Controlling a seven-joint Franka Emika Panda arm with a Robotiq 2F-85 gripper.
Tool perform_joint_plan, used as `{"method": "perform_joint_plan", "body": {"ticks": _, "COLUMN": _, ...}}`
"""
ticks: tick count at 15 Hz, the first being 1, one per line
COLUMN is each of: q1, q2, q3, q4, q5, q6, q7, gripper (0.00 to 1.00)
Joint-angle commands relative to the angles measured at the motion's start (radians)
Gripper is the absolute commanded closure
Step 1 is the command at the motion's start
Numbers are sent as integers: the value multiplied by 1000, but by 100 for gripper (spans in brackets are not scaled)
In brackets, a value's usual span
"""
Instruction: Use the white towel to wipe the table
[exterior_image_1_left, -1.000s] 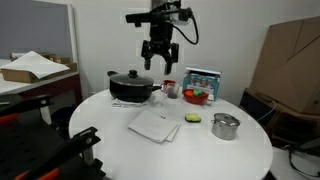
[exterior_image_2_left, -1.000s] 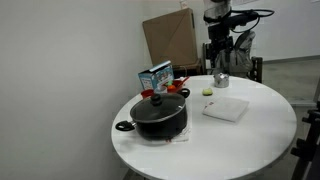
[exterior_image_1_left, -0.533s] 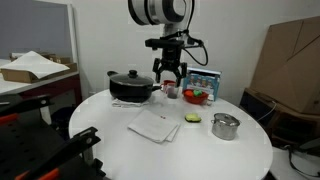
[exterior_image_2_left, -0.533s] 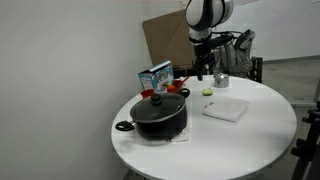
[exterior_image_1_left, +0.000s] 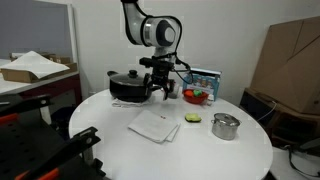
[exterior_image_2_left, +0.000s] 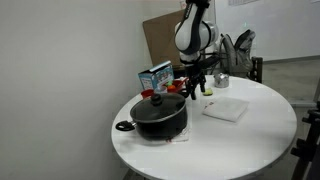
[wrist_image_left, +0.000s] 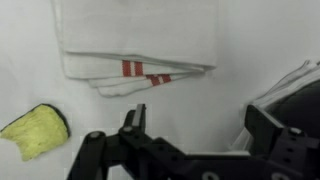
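The robot's open fingers still have only bare table between them, so its gripper will next go past the red-striped edge and down onto the middle of the white towel (exterior_image_1_left: 154, 124) (wrist_image_left: 140, 22).
A folded white towel (exterior_image_1_left: 154, 124) with red stripes lies on the round white table (exterior_image_1_left: 120, 150). It shows in both exterior views (exterior_image_2_left: 226, 108) and at the top of the wrist view (wrist_image_left: 140, 40). My gripper (exterior_image_1_left: 159, 95) hangs open and empty just above the table, behind the towel and next to the black pot (exterior_image_1_left: 131, 86). In the wrist view the open fingers (wrist_image_left: 200, 125) frame bare table below the towel. It also shows in an exterior view (exterior_image_2_left: 193, 90).
The black lidded pot (exterior_image_2_left: 158, 115) stands beside the gripper. A yellow-green sponge (wrist_image_left: 36, 130) lies near the towel. A small metal pot (exterior_image_1_left: 225, 126), a red item (exterior_image_1_left: 196, 95) and a blue box (exterior_image_2_left: 155, 78) stand at the back. A cardboard box (exterior_image_1_left: 290, 65) is beyond the table.
The arm has come down from high above the table to just above its surface, moving toward the pot and the towel. The gripper stays open.
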Motion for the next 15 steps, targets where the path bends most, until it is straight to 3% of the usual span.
{"method": "perform_joint_plan", "body": {"ticks": 1, "q1": 13, "q2": -14, "q3": -10, "q4": -24, "q5": -37, "q6": -23, "q7": -26, "gripper": 0}}
{"method": "perform_joint_plan", "body": {"ticks": 10, "q1": 19, "q2": -99, "q3": -57, "q4": -231, "q5": -106, "q6": 53, "q7": -13, "gripper": 0}}
{"method": "perform_joint_plan", "body": {"ticks": 15, "q1": 41, "q2": -17, "q3": -107, "q4": -208, "q5": -158, "q6": 111, "q7": 24, "gripper": 0}}
